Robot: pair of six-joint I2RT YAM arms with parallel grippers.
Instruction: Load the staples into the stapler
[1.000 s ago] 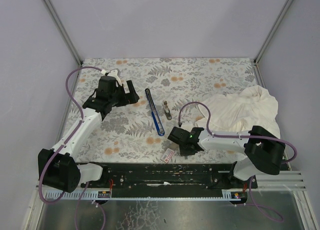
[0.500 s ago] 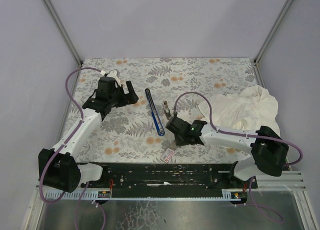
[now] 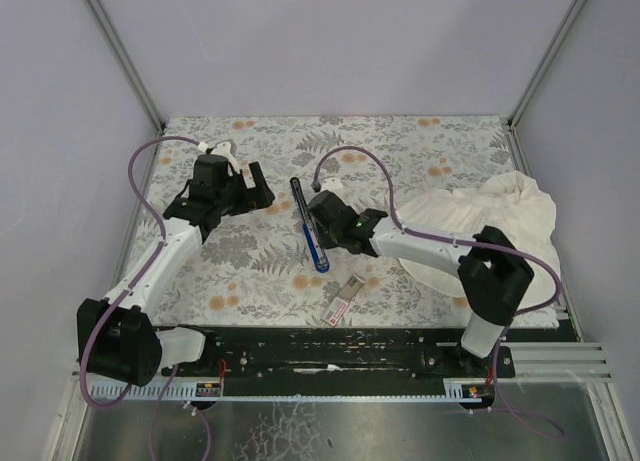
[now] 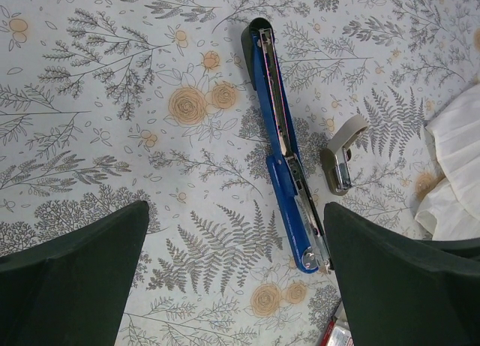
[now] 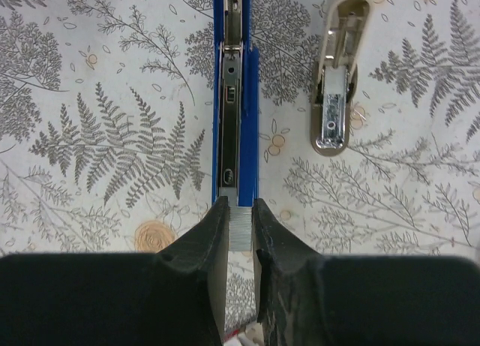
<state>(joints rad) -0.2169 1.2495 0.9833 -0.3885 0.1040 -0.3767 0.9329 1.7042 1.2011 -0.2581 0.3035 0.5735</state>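
Note:
The staples go outward and down with my right gripper next for release there, since the empty part of the stapler's open channel (image 3: 314, 239) (image 5: 229, 145) lies outward and below.
The blue stapler (image 3: 309, 231) lies opened flat on the floral table, and it also shows in the left wrist view (image 4: 283, 147) and the right wrist view (image 5: 238, 98). My right gripper (image 3: 316, 207) (image 5: 240, 208) is shut on a short silver strip of staples (image 5: 240, 227), whose front edge meets the near end of the stapler's open channel. The white staples box with the pink-red label (image 3: 342, 301) (image 4: 339, 335) lies near the front edge. A small grey-tan hinged device (image 5: 335, 98) (image 4: 341, 154) lies right of the stapler. My left gripper (image 3: 262, 188) (image 4: 234, 211) is open and empty, left of the stapler.
A big white cloth (image 3: 490, 221) is bunched at the right side of the table, and its edge shows in the left wrist view (image 4: 454, 166). A black rail (image 3: 330, 346) runs along the near edge. Grey walls close in the back and both sides.
My right arm has swung from near the staples box at the front edge up and left, over the stapler. The box now lies uncovered. The left arm has barely moved.

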